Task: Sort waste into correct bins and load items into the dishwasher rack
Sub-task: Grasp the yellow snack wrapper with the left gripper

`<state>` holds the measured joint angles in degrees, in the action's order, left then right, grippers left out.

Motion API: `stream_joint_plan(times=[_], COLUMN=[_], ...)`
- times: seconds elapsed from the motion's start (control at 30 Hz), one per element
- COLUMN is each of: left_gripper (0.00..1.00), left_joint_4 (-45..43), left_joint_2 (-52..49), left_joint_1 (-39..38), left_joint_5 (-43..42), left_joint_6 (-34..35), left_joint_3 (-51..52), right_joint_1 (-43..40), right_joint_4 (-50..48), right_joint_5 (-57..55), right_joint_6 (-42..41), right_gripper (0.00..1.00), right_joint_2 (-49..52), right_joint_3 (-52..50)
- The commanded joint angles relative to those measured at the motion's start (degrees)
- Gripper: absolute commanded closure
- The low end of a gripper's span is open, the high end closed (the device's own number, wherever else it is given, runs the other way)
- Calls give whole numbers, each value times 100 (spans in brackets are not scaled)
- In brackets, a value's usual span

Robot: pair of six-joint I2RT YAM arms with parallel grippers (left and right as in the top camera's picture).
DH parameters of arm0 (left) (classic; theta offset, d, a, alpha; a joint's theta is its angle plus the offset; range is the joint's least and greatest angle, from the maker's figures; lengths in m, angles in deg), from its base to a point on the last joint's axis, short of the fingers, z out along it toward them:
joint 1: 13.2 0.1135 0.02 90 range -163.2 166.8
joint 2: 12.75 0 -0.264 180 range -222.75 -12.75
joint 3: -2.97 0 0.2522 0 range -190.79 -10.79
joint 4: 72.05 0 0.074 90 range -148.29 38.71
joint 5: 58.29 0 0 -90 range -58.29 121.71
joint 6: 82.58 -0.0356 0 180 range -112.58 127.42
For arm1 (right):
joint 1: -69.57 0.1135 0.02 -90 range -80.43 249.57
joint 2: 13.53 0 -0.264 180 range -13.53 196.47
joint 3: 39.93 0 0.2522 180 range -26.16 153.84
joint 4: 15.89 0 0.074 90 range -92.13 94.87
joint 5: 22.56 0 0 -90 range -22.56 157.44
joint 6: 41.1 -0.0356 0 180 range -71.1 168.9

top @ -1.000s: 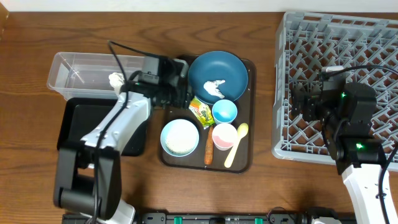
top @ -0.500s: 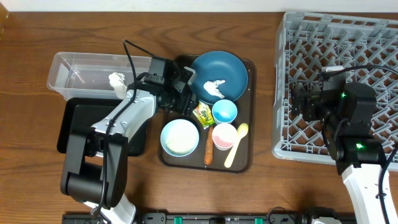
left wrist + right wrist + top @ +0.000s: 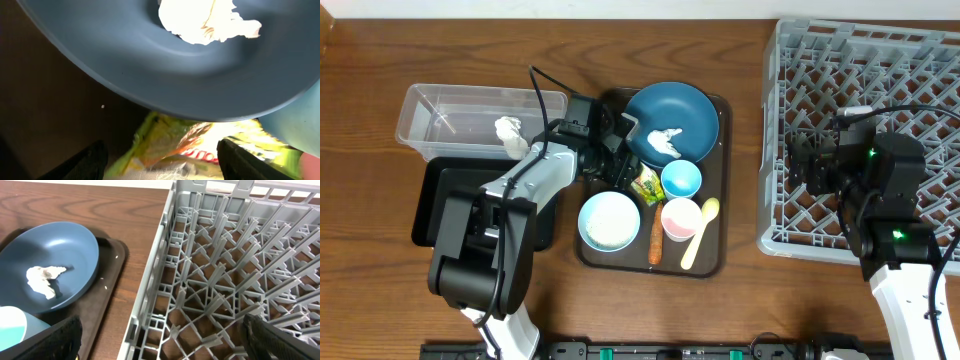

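The snack wrapper's end away from the light-blue cup lies between my open fingers. That end gets my left gripper lowered onto it and closed next.
My left gripper (image 3: 625, 165) hangs open over the brown serving tray, low over the yellow-green snack wrapper (image 3: 645, 183). In the left wrist view the wrapper (image 3: 190, 150) lies between the two dark fingers (image 3: 90, 161), which stand apart from it. Just beyond is the dark blue bowl (image 3: 175, 75) with a crumpled tissue (image 3: 205, 20) in it. Another tissue (image 3: 507, 130) lies in the clear tub (image 3: 440, 105). My right gripper (image 3: 800, 165) is open and empty over the grey dishwasher rack (image 3: 880, 60).
On the serving tray (image 3: 720, 262) stand a light-blue bowl of rice (image 3: 609, 220), a light-blue cup (image 3: 681, 179), a pink cup (image 3: 681, 218), a pale yellow spoon (image 3: 700, 232) and a carrot (image 3: 656, 240). The black tray (image 3: 440, 200) lies under the left arm.
My left gripper has moved down to above the wrapper on the serving tray. The right arm has not moved.
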<state>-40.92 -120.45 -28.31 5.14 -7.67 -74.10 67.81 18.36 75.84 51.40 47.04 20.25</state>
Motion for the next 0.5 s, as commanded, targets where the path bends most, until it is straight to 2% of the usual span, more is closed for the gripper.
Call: stream_joint_plan(times=[0.0, 0.47], left_gripper=[28, 29], left_joint_4=[-7, 188], left_joint_2=[-55, -197], left_joint_1=[-24, -98], left_joint_5=[-35, 44], left_joint_6=[-96, -50], left_joint_3=[-68, -22], right_joint_1=[87, 87], right_joint_4=[9, 7], right_joint_5=[42, 42], right_joint_6=[-74, -74], right_gripper=[1, 1], right_joint_2=[-17, -17], right_joint_3=[127, 127])
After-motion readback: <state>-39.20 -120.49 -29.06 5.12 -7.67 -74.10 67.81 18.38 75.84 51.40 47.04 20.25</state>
